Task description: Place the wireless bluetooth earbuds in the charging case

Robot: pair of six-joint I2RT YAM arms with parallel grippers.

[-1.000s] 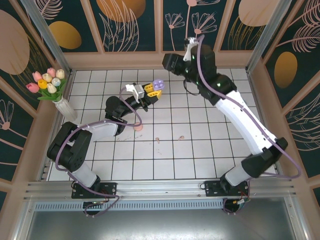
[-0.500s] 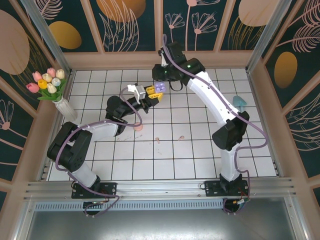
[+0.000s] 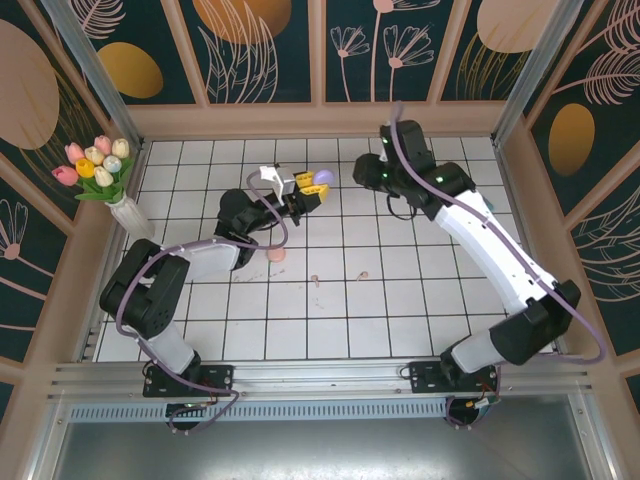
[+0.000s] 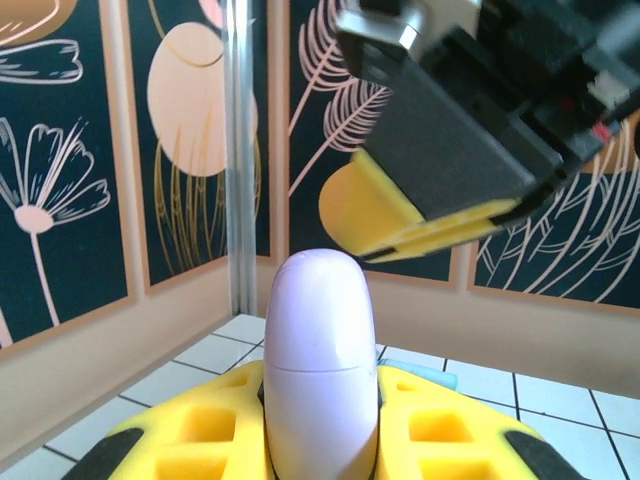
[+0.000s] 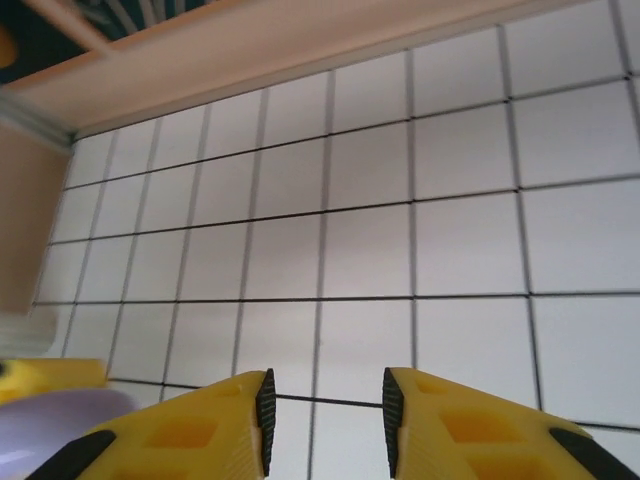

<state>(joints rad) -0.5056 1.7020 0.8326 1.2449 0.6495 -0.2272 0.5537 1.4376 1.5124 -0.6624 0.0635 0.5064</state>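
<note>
The clear patch of bare white tiles is below my left gripper. My left gripper will go down next, tip its fingers downward and let go of the purple charging case [image 3: 322,178] on that patch.
My left gripper [image 3: 311,188] is shut on the purple charging case [image 3: 322,178], held up above the tiles at the back middle. In the left wrist view the case [image 4: 320,350] stands upright between the yellow fingers [image 4: 180,430], its lid seam closed. My right gripper [image 3: 354,174] hovers just right of the case, apart from it; its black body and yellow fingers [image 4: 400,215] hang above the case. In the right wrist view my right gripper [image 5: 325,420] is open with only tiles in the gap, the case [image 5: 60,425] at lower left. Two tiny pale pink earbuds [image 3: 316,280] [image 3: 362,274] lie on the tiles.
A larger pink object [image 3: 277,257] lies beside the left forearm. A vase of tulips [image 3: 120,205] stands at the left wall. Wooden walls [image 3: 320,118] ring the tiled floor. A pale blue thing [image 4: 425,375] lies on a tile behind the case.
The case showed open with its wells up before; it now looks closed. The right arm swung in to the case, then drew back a little to the right, its jaws changing width.
</note>
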